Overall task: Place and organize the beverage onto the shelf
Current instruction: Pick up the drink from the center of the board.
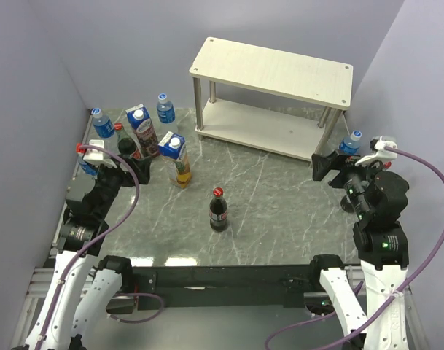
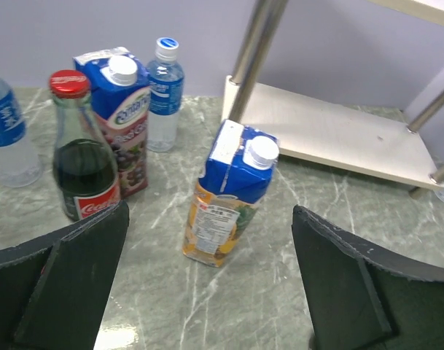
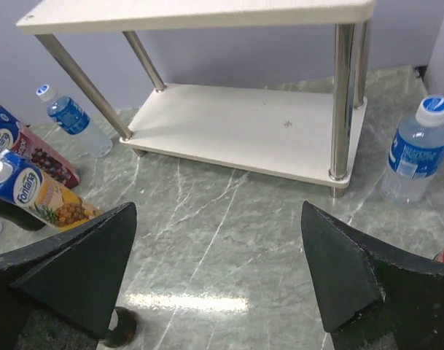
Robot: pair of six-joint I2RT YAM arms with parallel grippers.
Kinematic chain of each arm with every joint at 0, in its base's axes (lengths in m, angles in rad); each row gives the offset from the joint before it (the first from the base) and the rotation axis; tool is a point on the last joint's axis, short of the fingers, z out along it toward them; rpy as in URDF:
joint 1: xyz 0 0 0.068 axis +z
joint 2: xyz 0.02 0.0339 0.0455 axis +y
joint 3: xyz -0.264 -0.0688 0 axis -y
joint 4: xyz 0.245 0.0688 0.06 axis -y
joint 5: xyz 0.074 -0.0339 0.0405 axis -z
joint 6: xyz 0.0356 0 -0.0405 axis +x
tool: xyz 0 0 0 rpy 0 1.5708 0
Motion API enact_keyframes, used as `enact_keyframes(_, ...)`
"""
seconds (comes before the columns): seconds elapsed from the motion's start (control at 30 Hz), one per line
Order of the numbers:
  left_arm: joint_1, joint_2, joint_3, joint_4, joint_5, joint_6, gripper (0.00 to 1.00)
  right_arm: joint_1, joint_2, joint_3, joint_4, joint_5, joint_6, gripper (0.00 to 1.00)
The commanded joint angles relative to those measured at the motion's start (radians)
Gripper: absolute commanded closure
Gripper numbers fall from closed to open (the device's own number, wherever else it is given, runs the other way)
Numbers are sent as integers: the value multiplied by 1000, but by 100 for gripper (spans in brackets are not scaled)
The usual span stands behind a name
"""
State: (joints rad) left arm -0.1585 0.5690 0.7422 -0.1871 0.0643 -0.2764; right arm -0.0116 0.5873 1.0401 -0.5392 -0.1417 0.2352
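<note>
The right gripper turns and swings to the left in the top view onto the bottle's red cap (image 1: 218, 192) next, as the cola bottle stands alone mid-table.
The shelf (image 1: 273, 69) stands bare at the back right, its lower board (image 3: 251, 131) also bare. One cola bottle (image 1: 219, 210) stands alone mid-table. At the back left are grouped a grape carton (image 1: 141, 130), a pineapple carton (image 1: 176, 159), another cola bottle (image 1: 125, 142) and water bottles (image 1: 165, 108). My left gripper (image 1: 134, 169) hovers open facing the pineapple carton (image 2: 225, 200), which stands a little beyond its fingers (image 2: 83, 277). My right gripper (image 1: 327, 166) is open over bare table in front of the shelf, beside a water bottle (image 3: 415, 153).
A purple wall closes the left side next to the drinks, and another the back. The marble tabletop (image 1: 280, 211) spreads between the arms. The shelf's metal legs (image 3: 342, 102) stand close to the right gripper (image 3: 218, 211).
</note>
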Motion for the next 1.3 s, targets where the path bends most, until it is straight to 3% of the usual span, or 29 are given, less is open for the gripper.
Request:
enact_keyframes(0.0,4,15,31,40,84,-6,0,-7,12,73,9,-28,-54,0)
enact_keyframes(0.1,4,29,39,35,104,0,1,-7,16,72,8,-145,-132,0)
enact_keyframes(0.27,4,28,34,40,147,3,1,4,40,51,-36,-592,-376,0)
enact_keyframes(0.57,4,26,32,41,158,9,0,7,60,57,-109,-719,-520,0)
enact_keyframes(0.77,4,23,26,58,215,13,0,12,120,49,-206,-953,-764,0)
enact_keyframes(0.8,4,22,25,61,250,17,0,57,135,48,-215,-979,-793,0)
enact_keyframes(1.1,4,-15,8,92,327,39,0,427,359,101,-252,-845,-1072,0)
enact_keyframes(1.27,4,-29,3,100,309,42,1,580,497,120,-176,-796,-1097,1)
